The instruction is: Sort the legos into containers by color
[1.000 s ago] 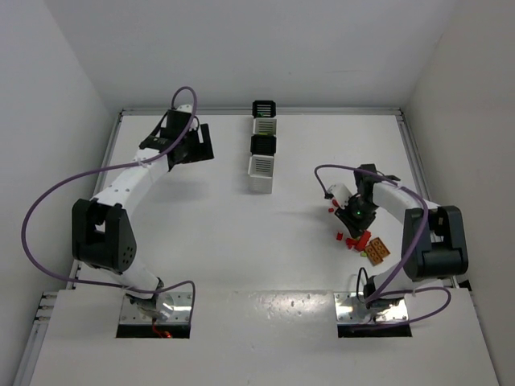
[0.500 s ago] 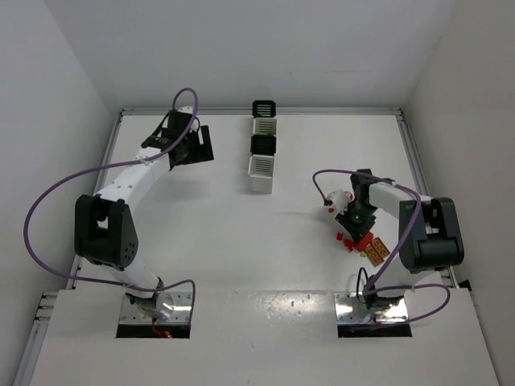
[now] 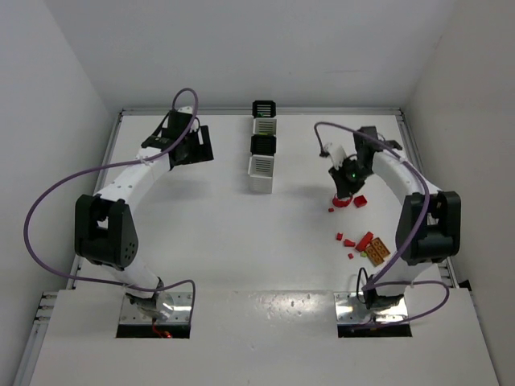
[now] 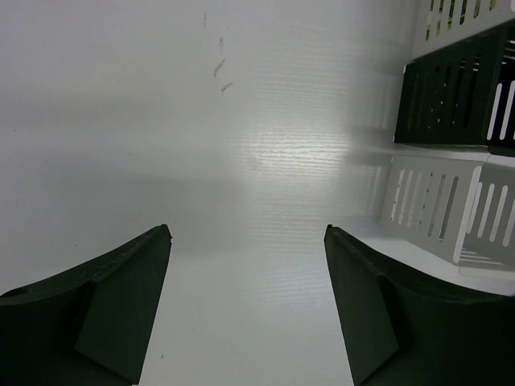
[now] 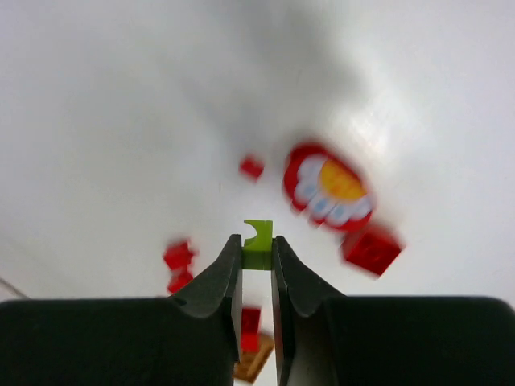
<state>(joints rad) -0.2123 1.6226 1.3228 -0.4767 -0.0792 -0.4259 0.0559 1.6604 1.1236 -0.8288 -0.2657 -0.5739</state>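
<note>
My right gripper needs to move outward and to the left in the top view next, over the far white container, since light green shows through its slots.
My right gripper (image 5: pixel 257 256) is shut on a small green lego (image 5: pixel 258 241) and holds it above the table; in the top view it (image 3: pixel 346 191) hangs right of the containers. Below it lie red legos (image 5: pixel 372 249), a small red piece (image 5: pixel 252 167) and a round red piece with a yellow centre (image 5: pixel 330 186). More red legos and an orange studded plate (image 3: pixel 376 250) lie at the right front. Four containers (image 3: pixel 262 145), black and white alternating, stand in a row at the back middle. My left gripper (image 3: pixel 195 145) is open and empty, left of the row; the near white container (image 4: pixel 451 205) shows at its right.
White walls enclose the table on three sides. The right arm's purple cable (image 3: pixel 322 133) loops above the gripper. A black container (image 4: pixel 459 92) stands behind the white one in the left wrist view.
My right gripper has lifted away from the lego pile with the green lego and moved toward the back. The left arm has barely moved.
</note>
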